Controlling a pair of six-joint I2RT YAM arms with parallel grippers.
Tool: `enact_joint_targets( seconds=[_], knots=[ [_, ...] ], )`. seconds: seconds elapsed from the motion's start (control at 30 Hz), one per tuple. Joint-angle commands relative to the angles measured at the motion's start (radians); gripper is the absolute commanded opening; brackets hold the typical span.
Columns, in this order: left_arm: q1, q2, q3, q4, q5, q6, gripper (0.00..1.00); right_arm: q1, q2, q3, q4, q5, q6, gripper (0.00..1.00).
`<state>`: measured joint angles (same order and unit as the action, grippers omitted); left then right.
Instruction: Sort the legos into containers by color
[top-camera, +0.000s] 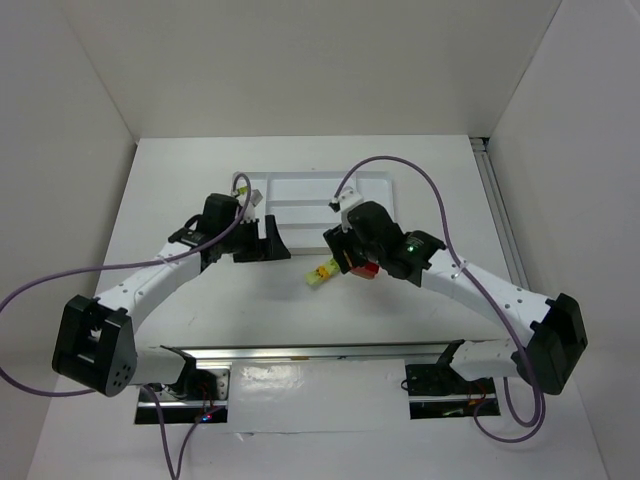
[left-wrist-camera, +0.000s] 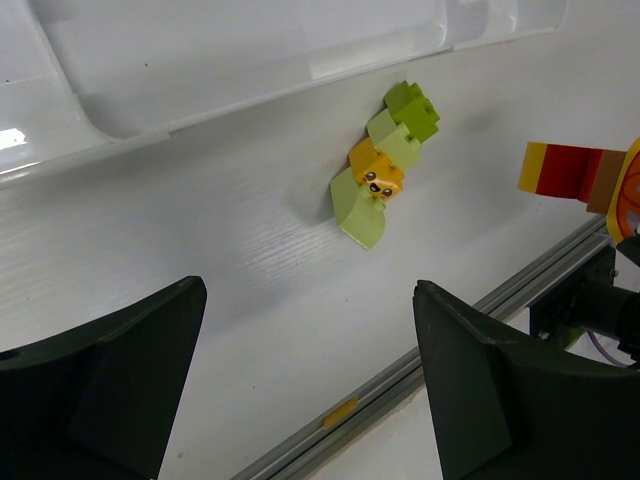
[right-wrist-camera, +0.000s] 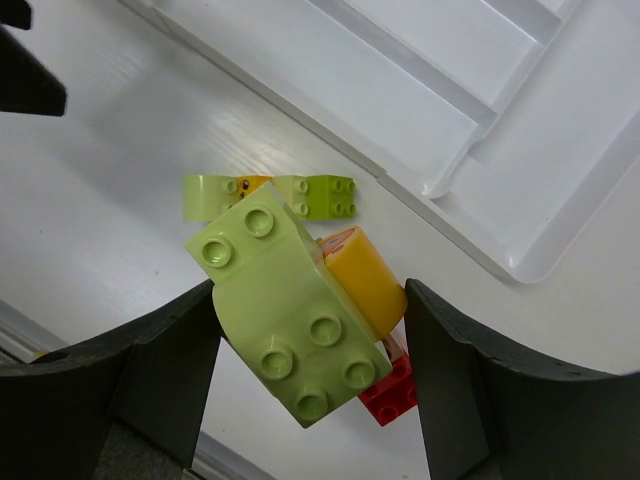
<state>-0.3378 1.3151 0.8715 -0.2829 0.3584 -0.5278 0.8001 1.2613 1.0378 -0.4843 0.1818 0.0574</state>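
Note:
My left gripper needs to move across and down and turn to match the brick row's slant, because the pale end brick is below it, to its right in the top view.
The white compartment tray lies at the back middle of the table; it also shows in the left wrist view and the right wrist view. My right gripper is shut on a joined lego clump held above the table: a lime green brick, a yellow-orange round piece and a red brick. A small row of lime green and orange legos lies on the table in front of the tray. My left gripper is open and empty, left of that row.
A grey metal rail runs along the table's near edge. White walls enclose the table on the left, back and right. Purple cables loop over both arms.

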Motion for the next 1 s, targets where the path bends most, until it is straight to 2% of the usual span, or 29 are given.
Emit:
enact_joint_targets(
  seconds=[0.0, 0.13, 0.33, 0.5, 0.6, 0.83, 0.97],
  knots=[
    [-0.007, -0.004, 0.057, -0.007, -0.035, 0.008, 0.95, -0.015, 0.015, 0.013, -0.029, 0.088, 0.062, 0.57],
    [-0.016, 0.006, 0.057, -0.007, -0.035, 0.008, 0.95, -0.035, 0.024, 0.013, -0.097, 0.198, 0.157, 0.57],
    [-0.05, 0.053, 0.079, -0.033, -0.071, 0.008, 0.94, -0.099, 0.013, 0.013, -0.194, 0.199, 0.258, 0.57],
    [-0.118, 0.064, 0.118, -0.094, -0.15, 0.008, 0.94, -0.099, 0.046, -0.022, -0.252, 0.203, 0.348, 0.58],
    [-0.179, 0.076, 0.138, -0.107, -0.16, 0.06, 0.94, -0.119, 0.055, -0.053, -0.241, 0.214, 0.393, 0.58],
    [-0.314, 0.202, 0.161, -0.101, -0.239, 0.118, 0.97, -0.141, 0.093, -0.104, -0.221, 0.211, 0.406, 0.64],
    [-0.339, 0.249, 0.161, -0.076, -0.268, 0.118, 0.97, -0.15, 0.093, -0.125, -0.172, 0.211, 0.397, 0.77]
  ],
)
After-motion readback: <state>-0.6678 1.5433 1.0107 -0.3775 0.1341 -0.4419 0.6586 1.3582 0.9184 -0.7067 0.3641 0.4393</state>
